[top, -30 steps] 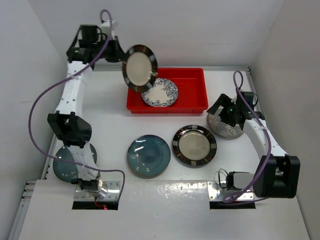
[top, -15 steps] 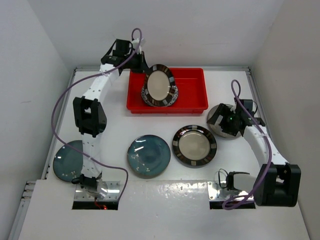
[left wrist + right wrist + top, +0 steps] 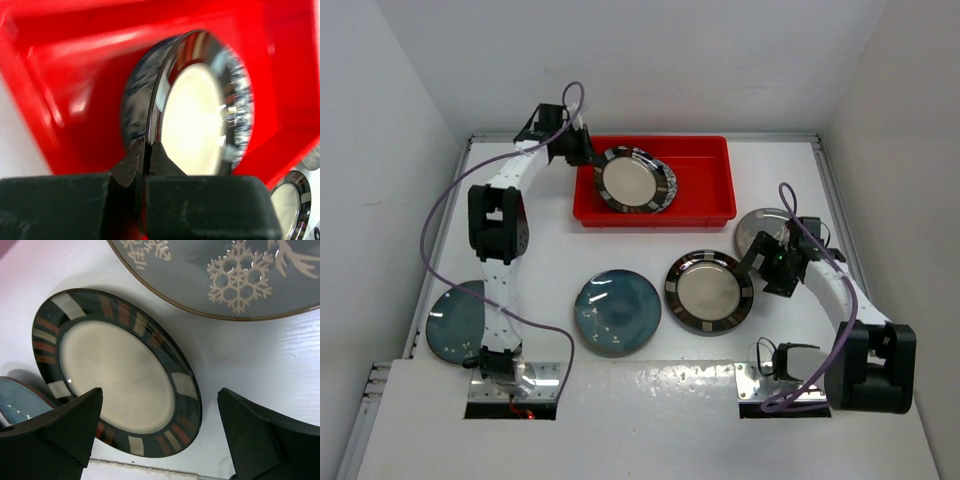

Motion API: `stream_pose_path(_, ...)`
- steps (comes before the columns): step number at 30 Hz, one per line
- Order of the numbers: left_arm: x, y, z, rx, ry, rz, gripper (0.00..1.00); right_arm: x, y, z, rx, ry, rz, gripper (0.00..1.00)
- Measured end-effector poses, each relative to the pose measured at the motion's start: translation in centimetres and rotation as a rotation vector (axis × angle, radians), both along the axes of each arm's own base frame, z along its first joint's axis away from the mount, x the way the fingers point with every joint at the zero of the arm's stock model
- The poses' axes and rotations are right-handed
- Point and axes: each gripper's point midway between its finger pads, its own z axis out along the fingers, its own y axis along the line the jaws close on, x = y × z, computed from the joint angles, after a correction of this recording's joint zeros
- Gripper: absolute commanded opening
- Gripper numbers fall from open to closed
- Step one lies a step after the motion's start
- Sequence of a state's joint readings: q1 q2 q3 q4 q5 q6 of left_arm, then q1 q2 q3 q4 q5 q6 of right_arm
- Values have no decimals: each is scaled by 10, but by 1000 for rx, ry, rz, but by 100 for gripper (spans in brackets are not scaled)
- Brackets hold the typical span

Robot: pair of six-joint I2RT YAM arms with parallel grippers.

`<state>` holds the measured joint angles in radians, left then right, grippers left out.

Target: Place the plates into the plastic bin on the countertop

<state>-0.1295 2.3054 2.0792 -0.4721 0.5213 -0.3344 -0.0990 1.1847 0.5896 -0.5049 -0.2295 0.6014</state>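
Observation:
The robot will next lower its right gripper onto the second banded plate's rim [image 3: 187,374], on the side facing the grey plate, where the empty countertop leaves room for one finger.
My left gripper [image 3: 585,160] is shut on the rim of a cream plate with a dark banded rim [image 3: 632,182]. The plate leans low inside the red plastic bin [image 3: 705,165], over a blue floral plate [image 3: 667,190]. In the left wrist view the fingertips [image 3: 159,152] pinch the banded plate [image 3: 200,120], with the floral plate [image 3: 137,95] behind it and the bin wall [image 3: 75,60] around. My right gripper [image 3: 762,264] hangs open and empty, between a second banded plate [image 3: 708,291] and a dark grey plate [image 3: 760,225]. The right wrist view shows that banded plate [image 3: 115,370] below the open gripper [image 3: 160,392].
Two teal plates lie on the white countertop [image 3: 550,230], one at front centre [image 3: 617,312] and one at the front left [image 3: 455,318] partly under the left arm. The grey plate [image 3: 230,275] carries white snowflake marks. White walls close in the sides and back.
The left arm has swung the banded plate down from above the bin's left edge until it lies low over the floral plate. The right gripper has moved off the grey plate toward the second banded plate.

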Motion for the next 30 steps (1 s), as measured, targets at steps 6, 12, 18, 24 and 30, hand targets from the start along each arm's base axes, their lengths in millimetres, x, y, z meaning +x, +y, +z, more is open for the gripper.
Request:
stream_pose_path(6,-12,13,-49,23,115,44,12,-7,-1,-12,24,68,-13,93)
stream_pose_path(12,-15,14,-56,51,121,43,22,-23,0,-31,31,146,-10,90)
stream_pose_path(18,-19,5,-59,79,114,13,42,-31,3,-43,68,202,2,77)
stream_pose_path(24,-26,-11,-62,105,108,-39,45,-25,9,-44,112,187,44,56)
stream_pose_path(30,-27,-8,-62,120,117,-38,47,-20,11,-47,120,158,91,24)
